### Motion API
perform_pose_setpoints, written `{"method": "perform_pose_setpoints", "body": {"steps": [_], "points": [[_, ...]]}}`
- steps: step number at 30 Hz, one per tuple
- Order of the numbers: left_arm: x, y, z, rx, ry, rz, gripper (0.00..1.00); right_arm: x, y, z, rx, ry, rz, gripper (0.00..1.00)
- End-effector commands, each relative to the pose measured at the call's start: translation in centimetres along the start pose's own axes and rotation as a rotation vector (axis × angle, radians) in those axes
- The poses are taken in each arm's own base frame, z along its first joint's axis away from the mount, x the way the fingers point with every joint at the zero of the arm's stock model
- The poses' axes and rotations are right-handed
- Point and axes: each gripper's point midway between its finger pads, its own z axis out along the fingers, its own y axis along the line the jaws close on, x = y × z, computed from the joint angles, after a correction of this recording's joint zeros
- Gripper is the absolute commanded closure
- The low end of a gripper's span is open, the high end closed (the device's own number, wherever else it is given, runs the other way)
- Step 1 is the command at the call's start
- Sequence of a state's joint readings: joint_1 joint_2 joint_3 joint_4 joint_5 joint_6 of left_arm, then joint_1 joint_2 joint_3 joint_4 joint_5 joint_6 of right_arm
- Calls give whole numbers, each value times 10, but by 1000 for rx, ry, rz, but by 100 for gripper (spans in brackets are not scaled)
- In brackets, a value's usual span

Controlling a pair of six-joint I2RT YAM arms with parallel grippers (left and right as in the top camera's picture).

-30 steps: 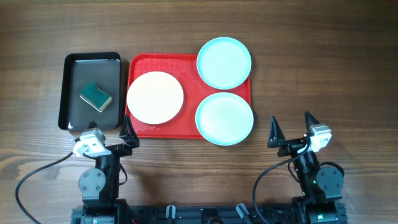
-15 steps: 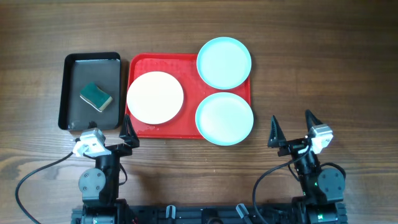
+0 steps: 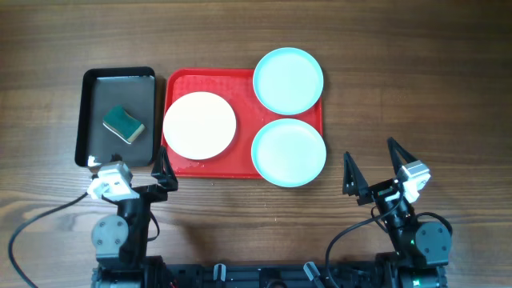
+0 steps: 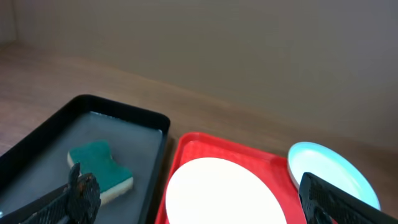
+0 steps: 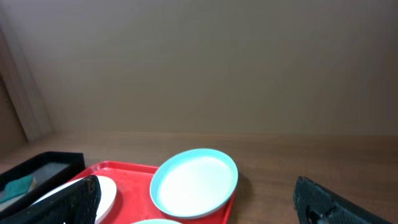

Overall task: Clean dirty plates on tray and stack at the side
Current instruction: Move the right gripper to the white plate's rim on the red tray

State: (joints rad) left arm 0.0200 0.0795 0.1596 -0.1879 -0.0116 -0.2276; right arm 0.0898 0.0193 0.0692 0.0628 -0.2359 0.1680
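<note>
My left gripper should move outward over the black tray, tilt down and lower onto the green sponge (image 3: 123, 125) (image 4: 101, 167), because the sponge lies flat inside the black tray's rim.
Three plates lie on the red tray (image 3: 244, 80): a creamy white one (image 3: 199, 126) on its left, an aqua one (image 3: 288, 81) at its far right corner, and another aqua one (image 3: 288, 152) at its near right corner. Both aqua plates overhang the tray's lip. My left gripper (image 3: 128, 168) is open near the tray's front left corner, nothing between its fingers. My right gripper (image 3: 370, 156) is open too, high above the bare table right of the near aqua plate. The left wrist view faces the white plate (image 4: 224, 193); the right wrist view shows the far aqua plate (image 5: 196, 180).
A black tray (image 3: 88, 120) stands left of the red one and holds a green sponge (image 3: 123, 124) in shallow water. Bare wooden table stretches to the right of the red tray and along the front edge.
Both wrists have shifted slightly, the left a little toward the trays. Both grippers stay open, and the plates and sponge have not moved.
</note>
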Motion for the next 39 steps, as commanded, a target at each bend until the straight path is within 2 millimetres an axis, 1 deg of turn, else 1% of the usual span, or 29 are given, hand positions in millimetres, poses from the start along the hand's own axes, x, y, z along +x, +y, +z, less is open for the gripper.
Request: {"method": "perform_pose_setpoints", "body": {"steps": [1,3,5,9,10,14,16,19,21,22,25,26,27,29,30,32,34,36,39], "points": [[-27,-23,-4,83,24,71,0,-16,8,-3,-27,-9,12,0],[-37,-36,-3,128,68,107,0,-18,8,-3,-23,16,18,0],[-44,-47,-2,168,108,142,0,-24,9,-3,-19,39,23,0],[-64,-60,8,182,245,149,0,-52,14,1,-16,105,-11,0],[-68,-63,11,185,286,147,0,-61,15,6,-14,132,-8,0],[-77,-86,21,272,480,171,0,-78,17,25,-18,254,26,0],[-80,-89,27,266,574,149,0,-84,20,36,-37,334,54,0],[-86,-90,34,233,725,117,0,-87,20,51,-33,470,98,0],[-88,-91,36,212,822,96,0,-86,18,58,-16,575,130,0],[-90,-92,36,195,891,81,0,-84,17,61,-3,655,152,0],[-93,-93,43,162,1031,50,0,-87,14,74,-4,782,136,0],[-93,-93,48,157,1051,46,0,-86,11,82,-17,804,99,0],[-91,-92,54,155,1061,43,0,-81,9,89,-18,816,99,0],[-86,-88,59,136,1075,50,0,-73,6,100,-6,826,137,0],[-83,-85,68,124,1073,56,0,-66,8,107,-31,844,161,0],[-80,-84,71,122,1083,54,0,-55,13,112,-71,875,200,0],[-78,-83,73,120,1090,53,0,-43,18,122,-119,902,235,1],[-79,-84,75,122,1080,55,0,-29,25,129,-144,939,249,9],[-82,-82,81,114,1052,69,0,-5,48,140,-166,1004,271,16]]}}
